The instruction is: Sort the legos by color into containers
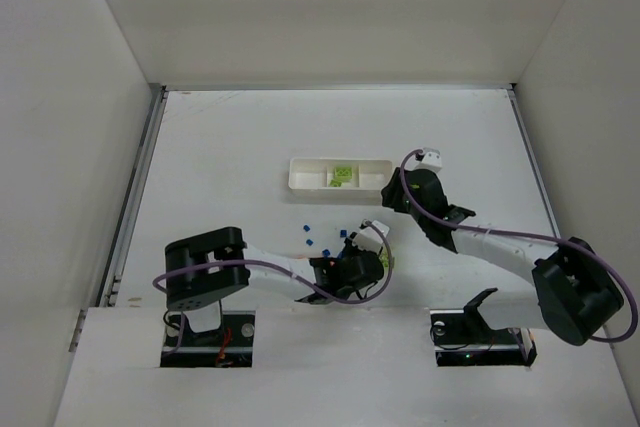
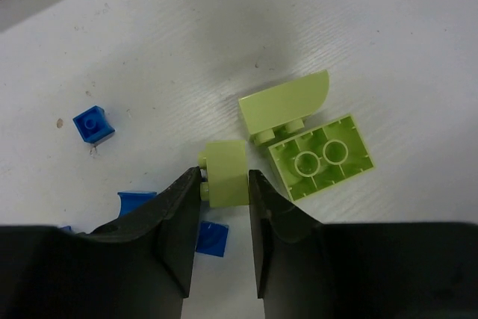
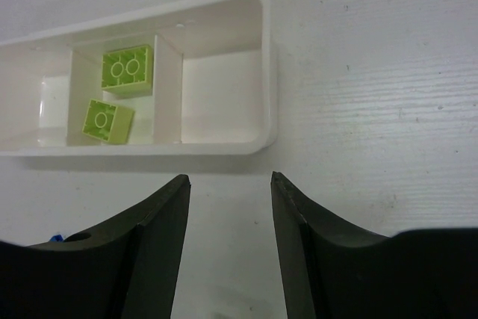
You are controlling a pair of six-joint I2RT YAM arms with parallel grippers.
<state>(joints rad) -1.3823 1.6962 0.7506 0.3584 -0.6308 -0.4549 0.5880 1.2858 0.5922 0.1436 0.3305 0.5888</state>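
The lime green lego goes up and outward in my left gripper over the tray's middle section (image 1: 343, 176) next for release, as the lime legos there lie outward of it.
My left gripper (image 2: 224, 178) is shut on a small lime green lego (image 2: 224, 172), held by its sides low over the table; in the top view the gripper (image 1: 383, 259) is right of centre. A curved lime piece (image 2: 287, 104) and an upside-down lime brick (image 2: 321, 156) lie just beyond it. Blue legos (image 2: 93, 124) lie to its left, also in the top view (image 1: 308, 238). The white tray (image 1: 310, 175) holds two lime legos (image 3: 127, 69) in its middle compartment. My right gripper (image 3: 230, 181) is open and empty, just short of the tray's right end (image 3: 265, 72). No orange pieces show.
White walls close in the table on the left, back and right. Two more blue pieces (image 2: 211, 238) lie under and beside my left fingers. The right arm (image 1: 500, 247) stretches across the table's right side toward the tray.
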